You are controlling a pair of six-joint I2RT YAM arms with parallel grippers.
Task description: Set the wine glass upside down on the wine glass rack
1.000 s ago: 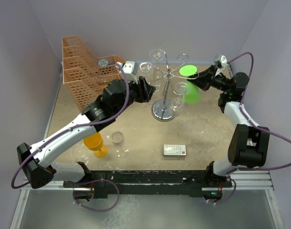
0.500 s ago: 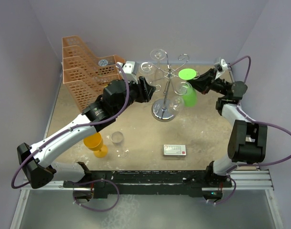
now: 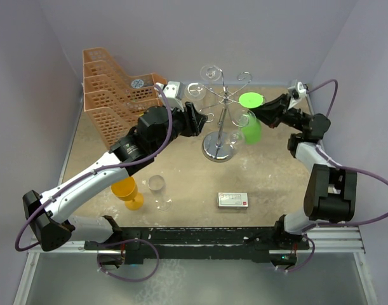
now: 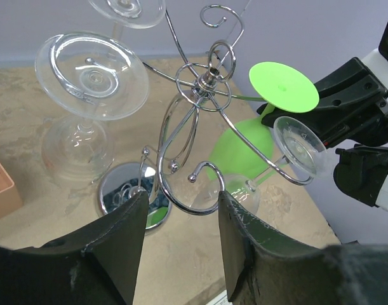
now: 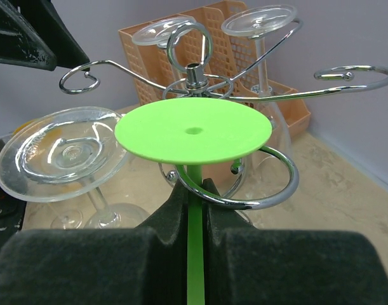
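Observation:
The foot (image 5: 194, 130) overhangs the wire, so my right gripper slides the stem right in its wrist view to the scroll ring's curve (image 5: 291, 180) next and releases it.
The wine glass rack (image 3: 220, 121) is a chrome wire stand with a round base, mid-table. My right gripper (image 3: 265, 114) is shut on the stem of an upside-down green wine glass (image 3: 252, 126). In the right wrist view the gripper (image 5: 194, 190) pinches the green stem, the glass's flat foot (image 5: 194, 130) sits just above a chrome scroll ring (image 5: 270, 190), and the stem touches that ring's near edge. My left gripper (image 3: 197, 121) is open and empty left of the rack. In the left wrist view it (image 4: 183, 210) hovers in front of the rack (image 4: 203, 82).
Three clear glasses hang upside down on the rack (image 4: 92, 76) (image 4: 127, 9) (image 4: 298, 146). An orange lattice basket (image 3: 114, 89) stands at the back left. An orange glass (image 3: 127, 190), a clear glass (image 3: 157, 184) and a small box (image 3: 233, 200) sit near the front.
My right gripper has carried the green glass a little toward the rack and set it more upright, its foot now over a scroll arm. The left arm has not moved.

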